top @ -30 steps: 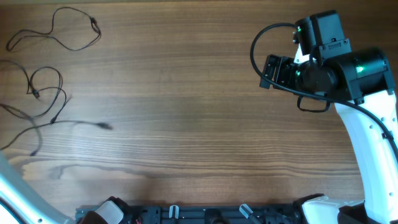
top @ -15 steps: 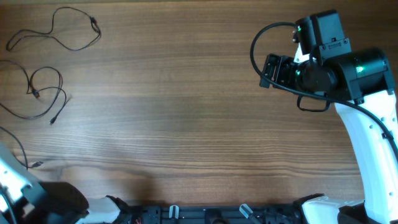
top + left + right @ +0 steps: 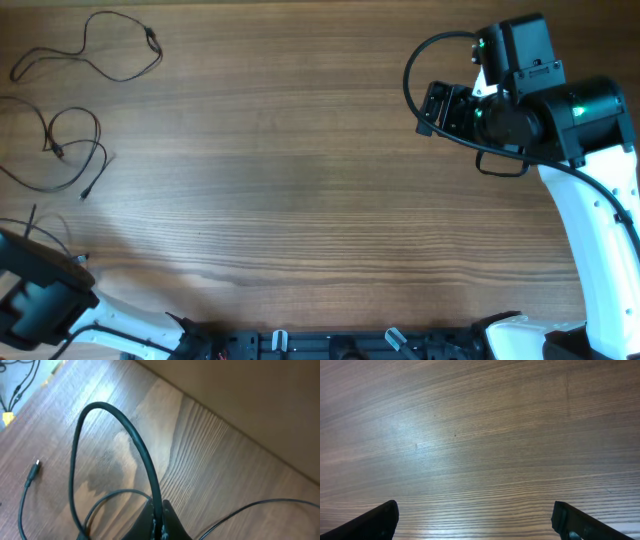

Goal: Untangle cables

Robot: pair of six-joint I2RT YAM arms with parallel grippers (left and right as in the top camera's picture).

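Observation:
The bare wood [image 3: 14,203] beside the front cable loop is below my left gripper's fingers, so they should move down next and release the third black cable.
Two thin black cables lie apart at the far left of the overhead view: one loose loop [image 3: 105,45] at the back and another [image 3: 70,150] in front of it. My left gripper [image 3: 161,516] is shut on a third black cable [image 3: 125,435], which arches up from the jaws; its small plug end [image 3: 32,472] rests on the wood. In the overhead view the left gripper [image 3: 45,275] is at the front left corner with that cable [image 3: 60,232] trailing by it. My right gripper [image 3: 475,520] is open and empty over bare wood, at the back right [image 3: 435,110].
The wooden table [image 3: 300,180] fills the view. The table's left edge runs just beyond the left gripper [image 3: 225,415]. The right arm's thick fixed cable [image 3: 410,75] loops beside its wrist. The arm mounts line the front edge [image 3: 330,345].
My left arm has moved further into view at the front left corner, dragging the third cable away from the other two toward the front. The right arm has barely moved.

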